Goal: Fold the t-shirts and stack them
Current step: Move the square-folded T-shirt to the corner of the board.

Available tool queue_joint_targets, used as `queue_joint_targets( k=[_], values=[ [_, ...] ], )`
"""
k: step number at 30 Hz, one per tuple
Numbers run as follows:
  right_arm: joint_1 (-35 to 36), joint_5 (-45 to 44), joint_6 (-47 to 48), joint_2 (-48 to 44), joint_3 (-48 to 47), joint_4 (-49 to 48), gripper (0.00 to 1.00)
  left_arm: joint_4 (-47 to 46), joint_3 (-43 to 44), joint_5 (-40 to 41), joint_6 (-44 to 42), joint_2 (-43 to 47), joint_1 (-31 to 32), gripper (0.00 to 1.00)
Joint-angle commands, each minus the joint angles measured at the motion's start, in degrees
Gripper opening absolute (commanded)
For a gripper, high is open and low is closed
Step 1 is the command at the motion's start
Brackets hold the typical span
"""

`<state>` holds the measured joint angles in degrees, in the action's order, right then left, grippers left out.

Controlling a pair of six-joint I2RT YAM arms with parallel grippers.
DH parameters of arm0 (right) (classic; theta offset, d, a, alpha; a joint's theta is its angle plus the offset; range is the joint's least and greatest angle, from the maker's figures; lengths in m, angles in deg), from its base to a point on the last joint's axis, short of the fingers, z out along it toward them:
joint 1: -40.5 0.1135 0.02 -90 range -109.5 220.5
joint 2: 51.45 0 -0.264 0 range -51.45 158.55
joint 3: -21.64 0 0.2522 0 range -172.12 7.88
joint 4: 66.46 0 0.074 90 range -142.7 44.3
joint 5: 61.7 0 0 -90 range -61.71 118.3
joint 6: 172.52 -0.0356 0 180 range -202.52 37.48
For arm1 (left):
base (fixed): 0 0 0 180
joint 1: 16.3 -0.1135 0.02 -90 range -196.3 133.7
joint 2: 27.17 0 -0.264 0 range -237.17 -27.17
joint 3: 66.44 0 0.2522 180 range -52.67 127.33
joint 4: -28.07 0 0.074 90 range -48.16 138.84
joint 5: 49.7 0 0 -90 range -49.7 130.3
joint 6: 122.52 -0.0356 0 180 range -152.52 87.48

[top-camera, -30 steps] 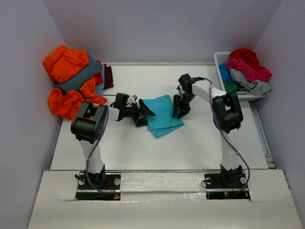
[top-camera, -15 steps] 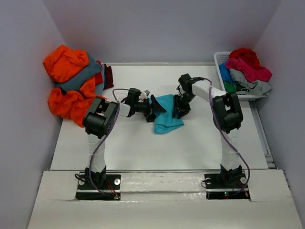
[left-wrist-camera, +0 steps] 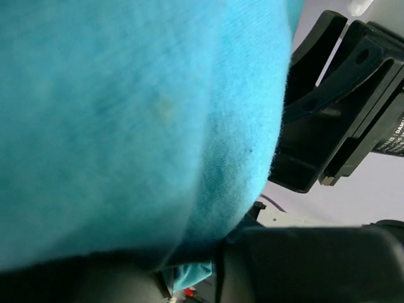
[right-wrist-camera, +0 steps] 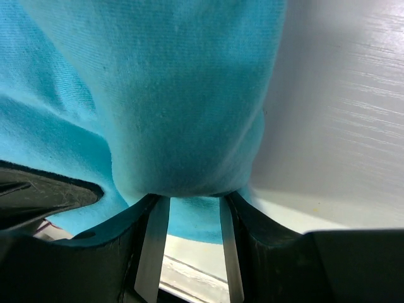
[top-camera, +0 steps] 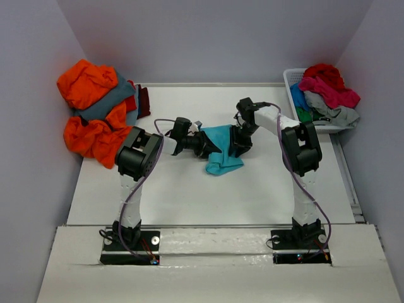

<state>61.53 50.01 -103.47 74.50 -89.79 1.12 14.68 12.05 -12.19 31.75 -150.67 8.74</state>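
I will raise my left gripper and swing it outward, to the left in the top view, and release the turquoise t-shirt over the pile's orange top (top-camera: 88, 84), because t-shirts are stacked there.
The turquoise t-shirt (top-camera: 224, 150) lies bunched mid-table between my two grippers. The left gripper (top-camera: 203, 144) is at its left edge, shut on a fold of it. In the left wrist view turquoise cloth (left-wrist-camera: 139, 113) fills the upper left, and the fingers show below it. My right gripper (top-camera: 240, 145) holds the shirt's right edge. In the right wrist view the cloth (right-wrist-camera: 170, 95) bulges out from between the fingers (right-wrist-camera: 154, 246) of the part-open right gripper (right-wrist-camera: 191, 199). A pile of orange and slate grey t-shirts (top-camera: 93, 107) sits at the far left, with a maroon one (top-camera: 143, 101) beside it.
A white slatted basket (top-camera: 291, 79) at the back right holds red, pink, light grey and green shirts (top-camera: 327, 91). The right gripper's black body (left-wrist-camera: 334, 107) is close in front of the left wrist camera. Walls close in the table on three sides.
The left gripper moved right, pushing the turquoise shirt's left edge toward the right gripper, and its jaws closed. The shirt is now narrower and bunched. The right arm held still.
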Motion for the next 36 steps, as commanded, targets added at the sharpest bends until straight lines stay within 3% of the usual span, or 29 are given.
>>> queue_joint_targets(
  k=[1,5,11,15,20,27,36],
  values=[
    [0.3,-1.1,0.6,1.4,1.4,-2.1,0.43,-2.6,0.8,-2.1,0.6,0.4,0.5,0.18],
    [0.3,-5.3,-2.0,-1.0,1.4,-1.7,0.44,-0.3,3.1,-1.8,-2.2,0.9,0.5,0.06],
    [-0.2,-14.9,-8.9,-11.0,1.4,-3.0,0.53,26.7,14.9,10.8,-23.8,5.1,0.5,0.06],
    [-1.3,-20.3,-11.0,-15.5,1.8,-3.3,0.57,33.2,19.0,18.6,-30.4,9.2,-1.1,0.06],
    [-2.8,-20.1,-12.4,-16.7,3.4,-3.0,0.57,36.6,20.8,24.9,-34.3,14.2,-4.0,0.06],
    [-2.8,-16.4,-12.7,-16.3,9.1,-4.7,0.57,47.2,33.2,38.5,-43.8,16.5,-5.2,0.06],
    [-2.8,-15.4,-11.9,-18.5,14.9,-4.8,0.57,45.2,38.2,45.1,-45.5,18.4,-10.7,0.06]
  ],
)
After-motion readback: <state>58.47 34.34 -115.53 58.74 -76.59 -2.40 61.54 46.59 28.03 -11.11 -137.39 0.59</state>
